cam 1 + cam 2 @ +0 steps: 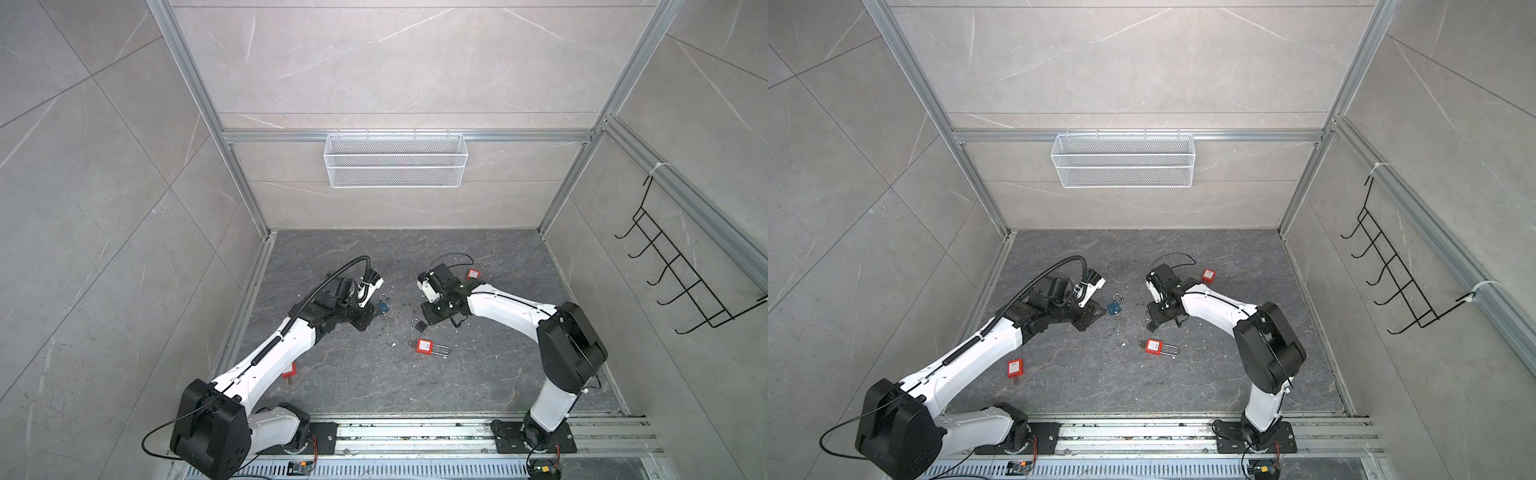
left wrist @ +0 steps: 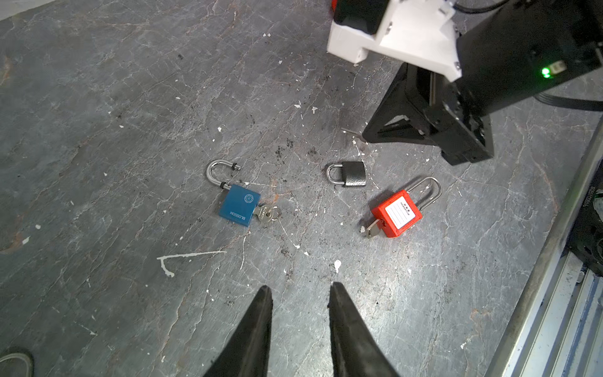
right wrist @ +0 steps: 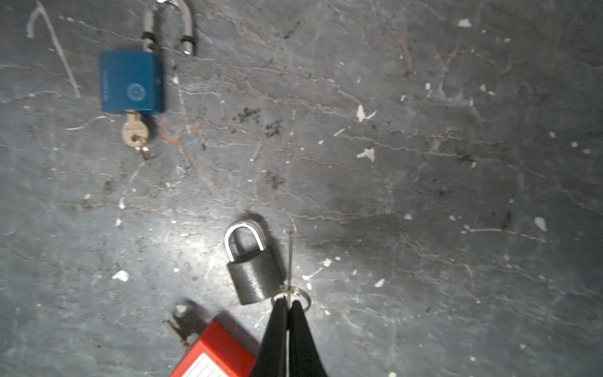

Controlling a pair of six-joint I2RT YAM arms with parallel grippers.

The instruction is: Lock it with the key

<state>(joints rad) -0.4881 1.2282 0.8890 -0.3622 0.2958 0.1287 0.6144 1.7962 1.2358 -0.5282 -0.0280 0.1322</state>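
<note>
The grey padlock's shackle is already down, so my right gripper will next go down to the bare floor point(image 3: 325, 271) beside that padlock and let go of the thin silver key.
My right gripper point(image 3: 288, 302) is shut on a thin silver key point(image 3: 290, 258) with a ring, seen edge-on, held just above the floor beside a small dark grey padlock point(image 3: 254, 277) whose shackle is down. The same grey padlock point(image 1: 419, 325) lies just below that gripper point(image 1: 427, 319) in a top view. A blue padlock point(image 2: 239, 204) with its shackle swung open and its own key point(image 2: 266, 213) in the keyhole lies ahead of my left gripper point(image 2: 300, 289). That gripper is open, holds nothing and hovers over bare floor.
A red padlock point(image 2: 396, 213) with a key lies near the grey one. Two more red padlocks point(image 1: 1207, 275) point(image 1: 1015, 368) lie by the arms. A white mesh basket point(image 1: 395, 160) hangs on the back wall and a black hook rack point(image 1: 681, 274) on the right wall.
</note>
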